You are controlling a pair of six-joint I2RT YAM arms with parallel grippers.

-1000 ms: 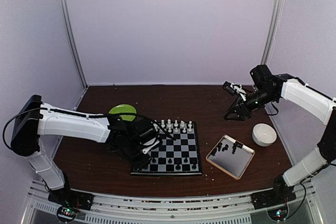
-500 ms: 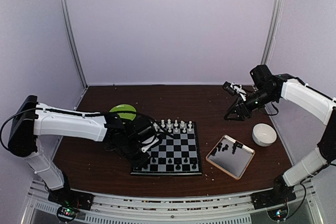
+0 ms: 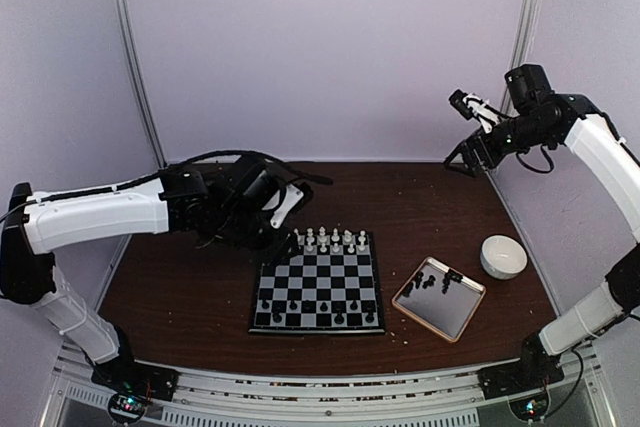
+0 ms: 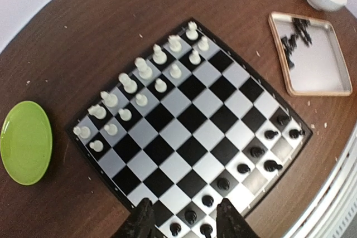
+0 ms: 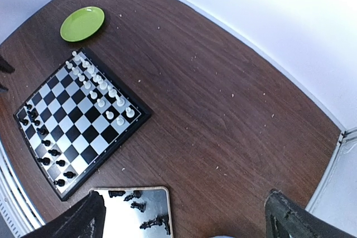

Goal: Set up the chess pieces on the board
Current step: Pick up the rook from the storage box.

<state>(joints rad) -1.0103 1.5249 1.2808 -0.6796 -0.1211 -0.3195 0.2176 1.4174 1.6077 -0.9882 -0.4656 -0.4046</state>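
Note:
Next, my right gripper comes down and back into the tray, onto the black piece lying clear of its rim [image 3: 429, 282] [image 5: 139, 207], because the board's near rows still show gaps.
The board [image 3: 318, 277] lies in the middle of the table. White chess pieces [image 3: 330, 240] fill its two far rows. Several black chess pieces [image 3: 320, 309] stand along its near rows, with gaps between them. More black pieces [image 3: 432, 282] lie in the tray. My left gripper [image 4: 187, 224] hangs high over the board's near left corner, open, with nothing between its fingers [image 4: 142, 224]. My right gripper [image 5: 187, 221] is raised near the back right corner, wide open and empty. From it I see the board [image 5: 78, 118] far below.
A tan-rimmed metallic tray [image 3: 465, 315] sits right of the board, and a white bowl [image 3: 503, 256] stands beyond it. A green plate [image 4: 25, 142] lies left of the board; my left arm hides it in the top view. Grey walls enclose the table.
My left arm has lifted off the board's near left corner and swung up and back, its jaws spreading. My right arm has risen toward the back right corner, jaws opening wide.

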